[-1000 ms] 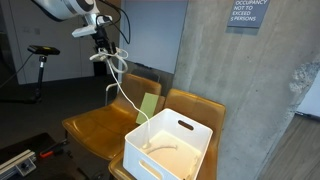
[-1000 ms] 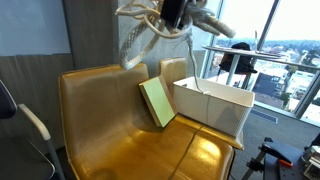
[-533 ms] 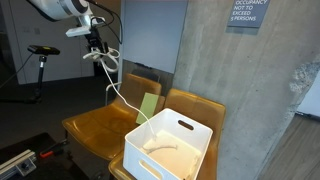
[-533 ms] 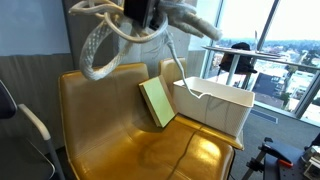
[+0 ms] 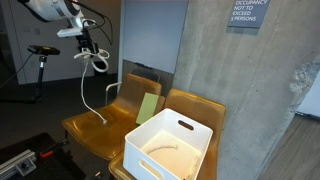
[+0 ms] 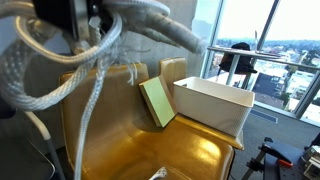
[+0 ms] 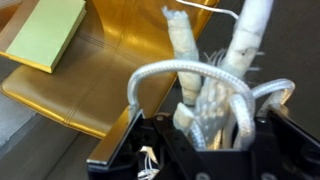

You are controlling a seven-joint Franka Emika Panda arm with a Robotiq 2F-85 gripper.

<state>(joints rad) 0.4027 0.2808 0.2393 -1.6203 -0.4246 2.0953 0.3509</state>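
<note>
My gripper needs to move toward the green notebook, go down over the tan seat before it and release the rope, since that seat is mostly bare.
My gripper [image 5: 88, 47] is shut on a bundle of thick white rope [image 5: 96, 62] and holds it high above the tan leather seats [image 5: 95, 125]. One strand hangs from the bundle down to the seat [image 5: 92, 108]. In an exterior view the rope [image 6: 60, 70] and gripper fill the near left, close to the lens. In the wrist view the looped rope [image 7: 215, 95] sits between the black jaws [image 7: 200, 135]. A white plastic bin [image 5: 170, 145] stands on the adjacent seat with one rope length lying inside it [image 5: 165, 146].
A green notebook [image 5: 149, 105] leans against the seat back beside the bin; it also shows in an exterior view [image 6: 157, 102] and in the wrist view [image 7: 45, 32]. A concrete wall [image 5: 240, 90] stands behind the seats. Windows [image 6: 270, 40] lie beyond the bin.
The gripper has carried the rope bundle away from the bin, across over the seats. The hanging strand has come out of the bin and now trails onto the seat.
</note>
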